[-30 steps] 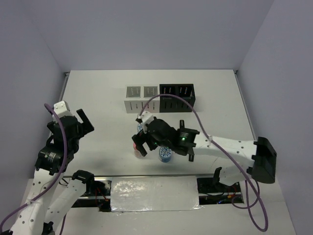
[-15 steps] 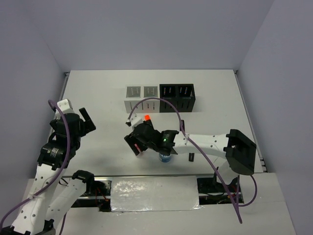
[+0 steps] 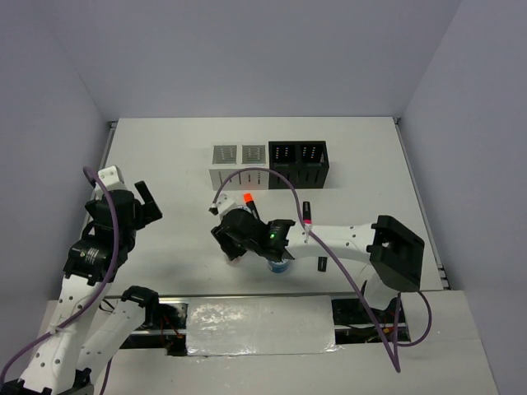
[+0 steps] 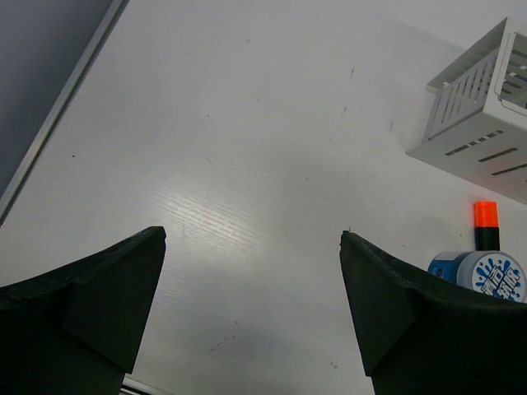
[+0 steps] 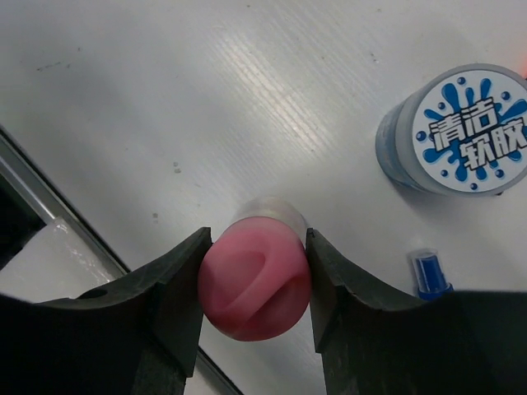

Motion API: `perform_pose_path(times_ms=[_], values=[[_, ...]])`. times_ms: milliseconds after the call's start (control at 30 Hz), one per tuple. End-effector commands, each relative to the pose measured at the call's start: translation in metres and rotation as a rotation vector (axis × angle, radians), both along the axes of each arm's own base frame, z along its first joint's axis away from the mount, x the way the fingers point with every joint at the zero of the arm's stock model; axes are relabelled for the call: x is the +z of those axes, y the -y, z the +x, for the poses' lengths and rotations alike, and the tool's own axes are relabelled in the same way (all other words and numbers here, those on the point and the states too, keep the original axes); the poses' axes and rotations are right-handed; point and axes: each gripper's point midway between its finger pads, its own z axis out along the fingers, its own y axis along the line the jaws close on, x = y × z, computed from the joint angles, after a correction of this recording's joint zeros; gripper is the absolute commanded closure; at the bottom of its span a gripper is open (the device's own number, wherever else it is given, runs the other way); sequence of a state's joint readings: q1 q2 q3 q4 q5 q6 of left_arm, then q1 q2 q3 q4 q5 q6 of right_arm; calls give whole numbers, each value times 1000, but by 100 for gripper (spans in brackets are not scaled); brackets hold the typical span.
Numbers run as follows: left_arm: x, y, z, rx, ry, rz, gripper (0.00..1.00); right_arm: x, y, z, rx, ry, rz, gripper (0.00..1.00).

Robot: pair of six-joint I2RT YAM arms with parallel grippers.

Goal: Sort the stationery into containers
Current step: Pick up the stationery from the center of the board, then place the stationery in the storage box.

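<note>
My right gripper rises outward over the black organiser's section farther from the white organiser next, then lowers and releases the cylinder, because that section stands empty.
My right gripper (image 5: 257,239) is shut on the pink capped cylinder (image 5: 255,288), which stands upright on the table with a finger against each side of its cap. From above, that gripper (image 3: 233,247) sits near the table's front middle. A blue-white disc (image 5: 465,127) and the blue-capped tube (image 5: 430,276) lie just to its right. The orange-capped highlighter (image 3: 247,200) lies behind the wrist and a pink-capped one (image 3: 308,216) further right. The white organiser (image 3: 239,169) and black organiser (image 3: 298,164) stand at the back. My left gripper (image 4: 252,233) hangs open over bare table at the left.
The front table edge and a dark gap (image 5: 16,214) lie close to the left of the right fingers. A small dark item (image 3: 323,264) rests by the right forearm. The left wrist view shows the white organiser (image 4: 478,123) and a disc (image 4: 486,273) below it.
The right gripper's fingers have closed onto the pink capped cylinder, and the arm has swung left, uncovering the orange-capped highlighter. The left gripper stays open, barely shifted.
</note>
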State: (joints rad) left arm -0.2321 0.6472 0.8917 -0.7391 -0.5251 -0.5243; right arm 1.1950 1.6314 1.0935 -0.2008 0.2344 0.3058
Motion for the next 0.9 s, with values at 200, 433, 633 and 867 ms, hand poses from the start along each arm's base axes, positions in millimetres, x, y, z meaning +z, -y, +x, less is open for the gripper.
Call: perform_pose_path(times_ms=[200, 433, 633, 867], values=[[15, 0, 6, -4, 51, -3, 1, 147, -17, 2, 169, -28, 536, 100], [17, 0, 5, -7, 62, -4, 1, 219, 110, 117, -298, 263, 519, 100], [19, -1, 4, -3, 73, -8, 1, 204, 247, 202, -790, 328, 273, 100], [16, -2, 5, 7, 52, -5, 1, 178, 284, 246, -861, 255, 192, 100]])
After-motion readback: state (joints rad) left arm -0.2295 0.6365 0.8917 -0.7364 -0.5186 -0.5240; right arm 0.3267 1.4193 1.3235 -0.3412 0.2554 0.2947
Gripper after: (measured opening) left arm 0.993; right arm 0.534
